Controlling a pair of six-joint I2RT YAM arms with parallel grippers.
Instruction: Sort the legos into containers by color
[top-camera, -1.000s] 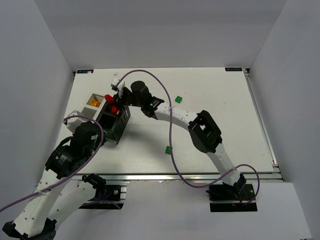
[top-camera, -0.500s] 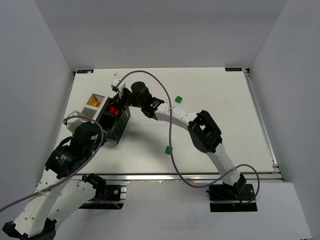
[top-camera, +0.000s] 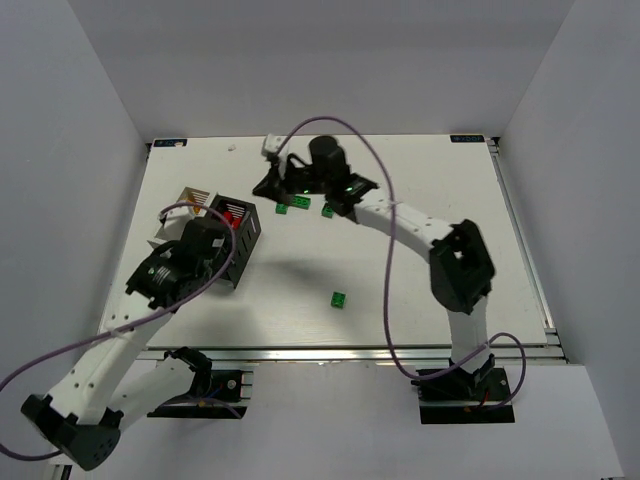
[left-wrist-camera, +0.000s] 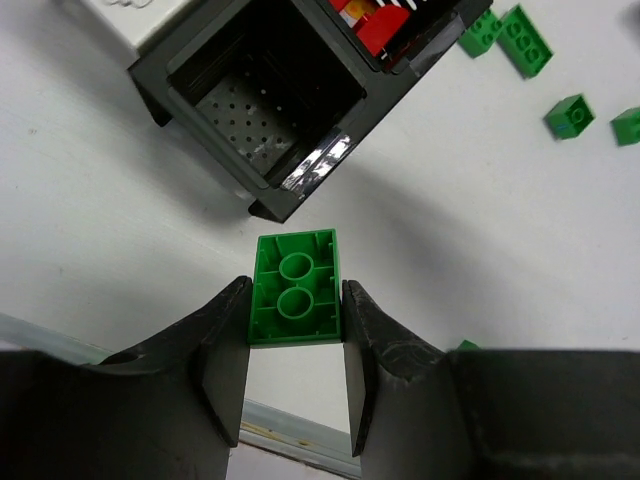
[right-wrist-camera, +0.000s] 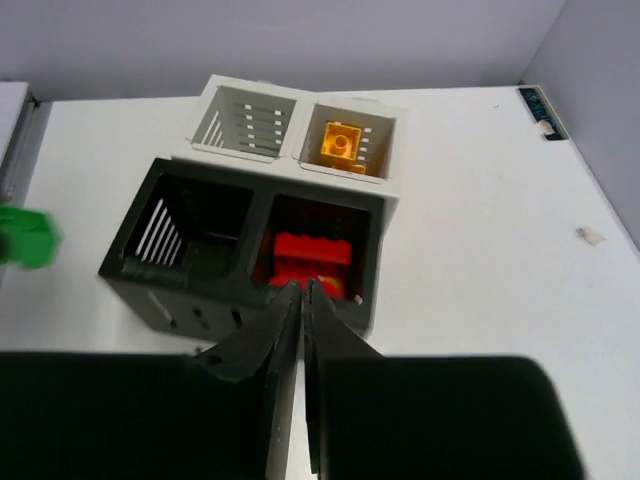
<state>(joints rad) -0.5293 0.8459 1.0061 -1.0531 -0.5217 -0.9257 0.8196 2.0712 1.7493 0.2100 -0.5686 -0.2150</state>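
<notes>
The black container's empty section (left-wrist-camera: 262, 92) lies outward of the robot's left gripper, so the gripper will move outward over that section and release the green lego apart from the reds.
My left gripper (left-wrist-camera: 295, 292) is shut on a green lego (left-wrist-camera: 294, 268), held underside up just short of the black container's empty compartment (left-wrist-camera: 262, 92). In the top view this gripper (top-camera: 219, 259) sits at the black container's (top-camera: 243, 252) near side. My right gripper (right-wrist-camera: 302, 287) is shut with nothing in it, hovering back from the compartment that holds red legos (right-wrist-camera: 312, 250). From above, it (top-camera: 271, 185) hangs to the right of the containers. One white container (right-wrist-camera: 243, 122) is empty; the other holds a yellow-orange lego (right-wrist-camera: 341, 142).
Loose green legos lie on the table right of the containers (top-camera: 283, 207) (top-camera: 299, 201) (top-camera: 328, 210), and one sits nearer the front (top-camera: 340, 299). The table's front rail (left-wrist-camera: 290, 430) runs well in front of the left gripper. A purple cable (top-camera: 385, 270) loops over the right arm.
The right gripper let a red lego drop into the black container, pulled back to the right and shut. The left arm moved forward to the black container with its green lego.
</notes>
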